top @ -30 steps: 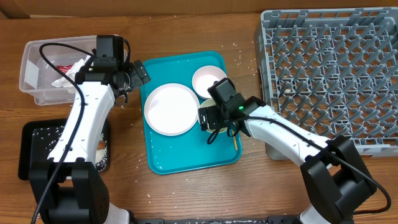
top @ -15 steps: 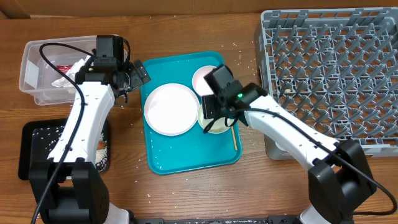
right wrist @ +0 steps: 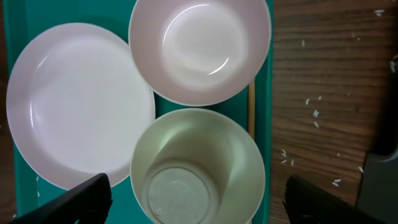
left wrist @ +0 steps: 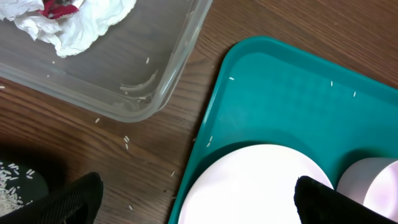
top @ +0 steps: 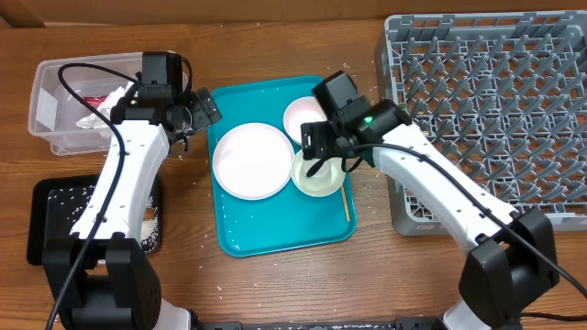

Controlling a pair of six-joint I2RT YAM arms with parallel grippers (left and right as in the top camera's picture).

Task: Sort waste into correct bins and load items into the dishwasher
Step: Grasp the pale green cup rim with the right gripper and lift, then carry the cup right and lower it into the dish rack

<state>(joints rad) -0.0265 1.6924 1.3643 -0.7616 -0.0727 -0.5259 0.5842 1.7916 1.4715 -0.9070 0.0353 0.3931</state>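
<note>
The pale cup stands inside the pale bowl between my open fingers, so my right gripper will next lower into the bowl around the sides of the cup and close.
On the teal tray (top: 275,234) lie the large white plate (top: 249,161), a white bowl (top: 304,117), a pale cup-like bowl (top: 317,176) and the thin wooden stick (top: 347,202). My right gripper (top: 327,151) hangs open over the pale bowl (right wrist: 198,168), its fingers wide on either side; the plate (right wrist: 74,106) and upper bowl (right wrist: 199,50) show too. My left gripper (top: 195,112) is open and empty over the tray's left edge, above the plate (left wrist: 255,186). The clear tub (top: 50,101) holds the crumpled napkin (left wrist: 81,25) and red wrapper (left wrist: 59,7). The grey rack (top: 495,101) stands at the right.
The black tray (top: 55,215) with rice grains sits at the front left, partly under my left arm. Loose rice grains lie on the wood around the tray (right wrist: 314,112). The rack's corner shows at the right edge of the right wrist view (right wrist: 380,174).
My right gripper has moved up and back from the tray's right side, rising above the pale bowl. The left arm has not moved.
</note>
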